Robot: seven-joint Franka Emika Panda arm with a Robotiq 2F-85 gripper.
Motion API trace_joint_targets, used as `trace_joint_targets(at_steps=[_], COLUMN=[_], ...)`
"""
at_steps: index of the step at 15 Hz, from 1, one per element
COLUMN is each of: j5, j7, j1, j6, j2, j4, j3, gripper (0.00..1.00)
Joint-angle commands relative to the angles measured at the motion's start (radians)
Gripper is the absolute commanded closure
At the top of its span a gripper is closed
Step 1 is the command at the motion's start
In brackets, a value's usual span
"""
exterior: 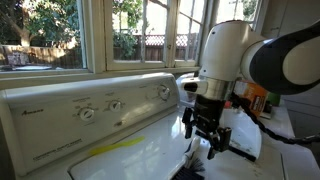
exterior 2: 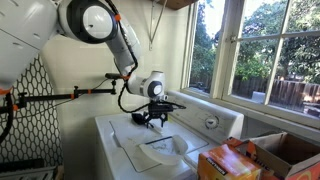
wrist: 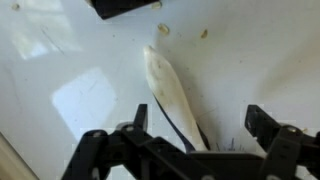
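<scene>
I will move my gripper a little way along the pale cream object (exterior: 194, 149) (wrist: 177, 106) toward its exposed tip, and then I will close my gripper.
My gripper (wrist: 197, 128) is open, its two black fingers spread wide on either side of a pale cream, elongated object (wrist: 165, 85) that lies on the white washing machine top (wrist: 250, 70). The object's near end runs under the gripper body and is hidden there. In both exterior views the gripper (exterior: 205, 132) (exterior 2: 154, 121) hangs low over the washer top, pointing down. The fingers do not touch the object.
The washer's control panel with dials (exterior: 100, 108) rises behind the top, below the windows (exterior: 60, 35). A yellow strip (exterior: 115, 148) lies on the lid. Cardboard boxes (exterior 2: 265, 155) stand beside the washer. A black mesh panel (exterior 2: 35, 110) stands at its other side.
</scene>
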Motion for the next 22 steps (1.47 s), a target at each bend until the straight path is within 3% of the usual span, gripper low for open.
trace_joint_targets(at_steps=[1, 8, 10, 13, 22], j5=[-0.041, -0.051, -0.055, -0.053, 0.043], j7=[0.059, 0.092, 0.093, 0.097, 0.053], j1=[0.001, -0.008, -0.010, -0.016, -0.087], j6=[0.019, 0.017, 0.013, 0.008, -0.021], j2=[0.029, 0.039, 0.041, 0.042, 0.049], j4=[0.019, 0.032, 0.037, 0.040, 0.050], j3=[-0.008, -0.012, -0.013, -0.010, 0.053], gripper=[0.00, 0.00, 0.05, 0.02, 0.00])
